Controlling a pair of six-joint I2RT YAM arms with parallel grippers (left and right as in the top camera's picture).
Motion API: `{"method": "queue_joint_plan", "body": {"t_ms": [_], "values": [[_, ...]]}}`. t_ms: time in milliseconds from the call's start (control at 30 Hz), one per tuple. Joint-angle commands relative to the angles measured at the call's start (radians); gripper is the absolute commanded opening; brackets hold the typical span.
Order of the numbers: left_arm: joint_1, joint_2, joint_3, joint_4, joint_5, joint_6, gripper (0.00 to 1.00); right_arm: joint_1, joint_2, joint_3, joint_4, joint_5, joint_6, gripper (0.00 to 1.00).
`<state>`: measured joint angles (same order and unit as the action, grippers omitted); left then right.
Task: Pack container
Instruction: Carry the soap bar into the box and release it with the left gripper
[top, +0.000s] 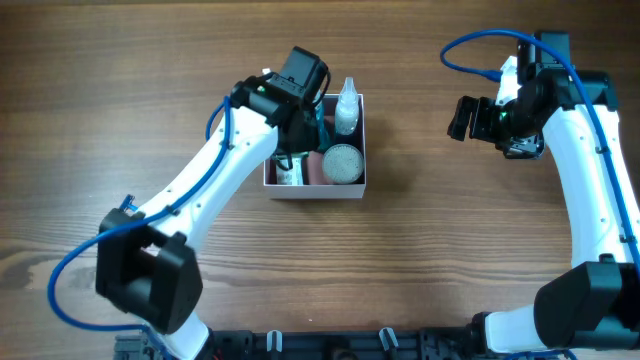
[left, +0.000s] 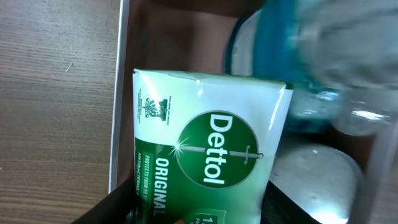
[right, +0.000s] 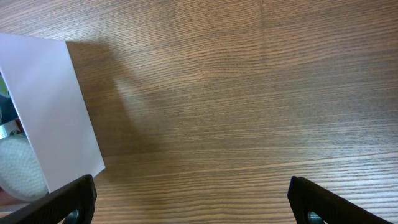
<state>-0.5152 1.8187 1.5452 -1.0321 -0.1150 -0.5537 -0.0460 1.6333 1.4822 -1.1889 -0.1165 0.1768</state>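
My left gripper lowers the Dettol packet next toward the container's bare pink bottom (top: 314, 168) beside the jar and releases it there, since that part stands empty.
The container (top: 364, 150) is a square white-walled box with a pink floor at the table's centre. My left gripper (top: 288, 150) reaches down into its left half. In the left wrist view the gripper (left: 205, 211) is shut on a green and white Dettol soap packet (left: 208, 149), which lies just inside the container's white left wall (left: 118, 93). My right gripper (top: 462, 118) hovers open over bare table to the container's right. Its fingers (right: 68, 202) stand wide apart with nothing between them, and the container's outer wall (right: 56, 106) shows at the left of that view.
Inside the container are a clear bottle with a white cap (top: 346, 108), a round white-lidded jar (top: 342, 163) and a teal bottle (top: 320, 125). The teal bottle (left: 280, 62) and jar lid (left: 317, 180) lie close on the packet's right. Wood table surrounds the box.
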Motion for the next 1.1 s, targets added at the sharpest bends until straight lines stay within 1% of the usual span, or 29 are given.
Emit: {"method": "queue_joint_plan", "body": {"t_ms": [0, 100, 167, 233, 333, 400, 467, 500, 567, 667, 767, 867, 1000, 1067], "values": [[0.002, 0.045, 0.013, -0.005, -0.021, 0.023, 0.34, 0.001, 0.009, -0.003, 0.002, -0.016, -0.019, 1.0], [0.003, 0.067, 0.013, -0.009, -0.021, 0.023, 0.35, 0.001, 0.009, -0.003, -0.001, -0.016, -0.019, 1.0], [0.003, 0.077, 0.013, -0.013, -0.021, 0.023, 0.37, 0.001, 0.009, -0.003, -0.001, -0.016, -0.019, 1.0], [0.003, 0.078, 0.013, -0.023, -0.021, 0.023, 0.44, 0.001, 0.009, -0.003, -0.002, -0.015, -0.019, 1.0], [0.003, 0.078, 0.013, -0.032, -0.021, 0.023, 0.51, 0.001, 0.009, -0.003, -0.001, -0.016, -0.02, 1.0], [0.003, 0.078, 0.013, -0.035, -0.021, 0.023, 0.62, 0.001, 0.009, -0.003, -0.001, -0.015, -0.019, 1.0], [0.003, 0.078, 0.013, -0.035, -0.021, 0.023, 0.66, 0.001, 0.009, -0.003, -0.002, -0.016, -0.019, 1.0], [0.003, 0.078, 0.013, -0.035, -0.021, 0.023, 0.71, 0.001, 0.009, -0.003, -0.002, -0.016, -0.019, 1.0], [0.003, 0.078, 0.013, -0.036, -0.021, 0.023, 0.77, 0.001, 0.009, -0.003, -0.003, -0.016, -0.02, 1.0], [0.003, 0.078, 0.013, -0.045, -0.026, 0.023, 0.77, 0.001, 0.009, -0.003, -0.003, -0.015, -0.019, 1.0], [0.014, 0.068, 0.013, -0.07, -0.053, 0.021, 0.73, 0.001, 0.009, -0.003, -0.003, -0.016, -0.02, 1.0], [0.042, 0.032, 0.013, -0.107, -0.069, -0.034, 0.73, 0.001, 0.009, -0.003, -0.003, -0.015, -0.02, 1.0], [0.124, -0.07, 0.013, -0.148, -0.07, -0.096, 0.73, 0.001, 0.009, -0.003, -0.002, -0.015, -0.02, 1.0], [0.194, -0.148, 0.013, -0.169, -0.075, -0.14, 0.75, 0.001, 0.009, -0.003, -0.002, -0.015, -0.02, 1.0]]}}
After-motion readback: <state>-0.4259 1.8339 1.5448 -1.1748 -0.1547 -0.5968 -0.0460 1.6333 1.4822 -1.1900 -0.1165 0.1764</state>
